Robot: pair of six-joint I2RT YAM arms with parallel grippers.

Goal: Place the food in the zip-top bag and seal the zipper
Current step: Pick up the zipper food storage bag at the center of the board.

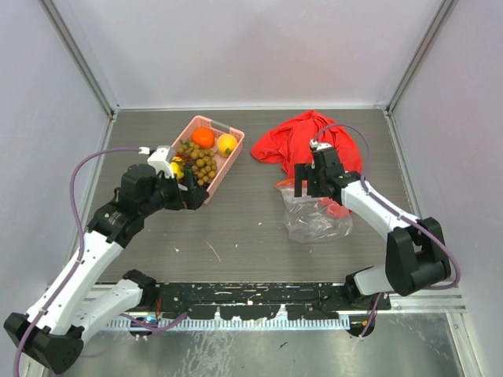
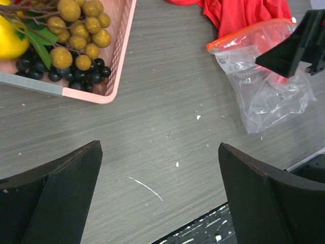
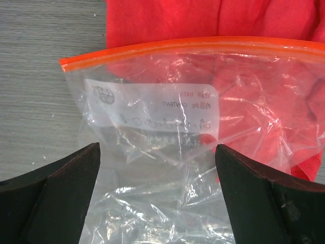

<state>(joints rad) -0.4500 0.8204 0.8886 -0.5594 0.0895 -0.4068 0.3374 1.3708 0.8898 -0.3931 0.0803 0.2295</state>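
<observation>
I should lower my right gripper slightly next and pinch the bag's film at the label's edge opposite the zipper, because the clear zip-top bag (image 1: 314,221) lies flat between my open fingers.
The food lies in a pink basket (image 1: 234,156): an orange (image 1: 203,137), a yellow fruit (image 1: 227,143), a second yellow fruit (image 1: 178,169) and golden-brown berries (image 1: 200,163). My left gripper (image 1: 196,195) is open and empty just off the basket's near corner. In the left wrist view (image 2: 160,188) the berries (image 2: 76,30) and a yellow fruit (image 2: 10,38) show. The clear zip-top bag (image 1: 314,221) lies flat with its orange-red zipper (image 3: 188,48) against the cloth. My right gripper (image 1: 309,192) hangs open over the bag (image 3: 167,152), with both jaws above it and holding nothing (image 3: 157,193).
A red cloth (image 1: 302,140) lies crumpled behind the bag and partly under it. Small dark berries (image 2: 76,73) sit under the golden ones in the basket (image 2: 122,46). Grey walls close the table on three sides. The arm-mount rail (image 1: 259,302) runs along the near edge.
</observation>
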